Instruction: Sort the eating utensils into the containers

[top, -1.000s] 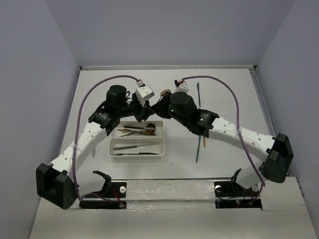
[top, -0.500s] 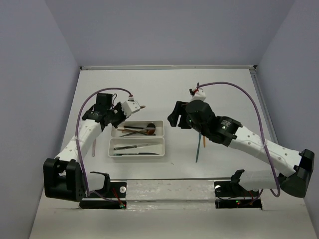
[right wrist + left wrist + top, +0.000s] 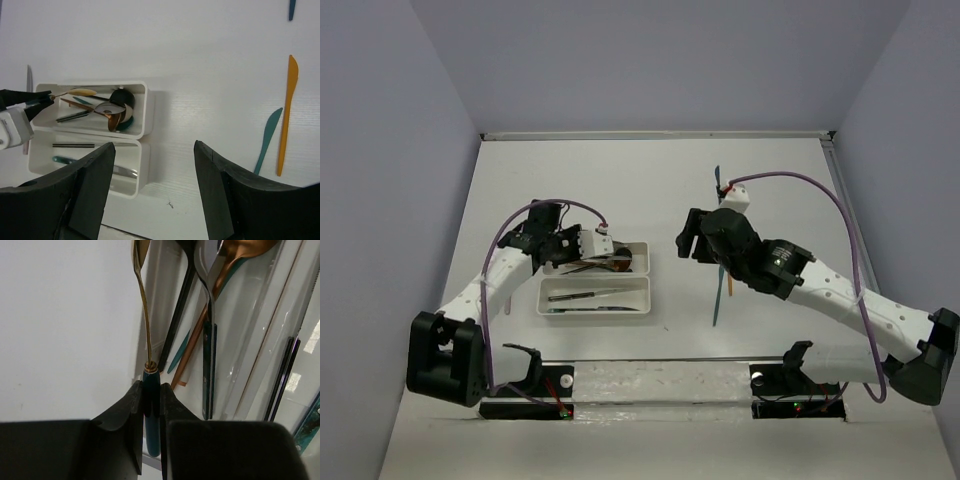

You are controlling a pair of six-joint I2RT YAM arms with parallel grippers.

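Note:
My right gripper shifts to its right in the top view and descends next onto the unsorted orange knife's middle (image 3: pixel 286 114), since that lies below it and that way.
My left gripper (image 3: pixel 582 243) (image 3: pixel 151 387) is shut on the teal handle of a gold spoon (image 3: pixel 145 320), which reaches over the left end of the far container (image 3: pixel 640 250) (image 3: pixel 146 107). Inside that tray lie several spoons, among them a copper one (image 3: pixel 240 252) and a black one (image 3: pixel 179 320). The near container (image 3: pixel 644 297) (image 3: pixel 142 170) holds dark knives. My right gripper (image 3: pixel 692 236) (image 3: pixel 154 145) stands open and empty above the table, right of the trays. An orange knife (image 3: pixel 286 115) and a teal knife (image 3: pixel 267 140) lie on the table to its right.
A dark teal utensil (image 3: pixel 717 180) lies farther back on the table, partly under the right arm. A slim utensil (image 3: pixel 28 80) lies left of the trays. White walls close the table at the back and sides. The arm bases stand along the near edge.
The right gripper has opened wide and drawn back to the right, away from the trays. The left gripper has swung from beyond the far tray to its left end, the spoon still in it.

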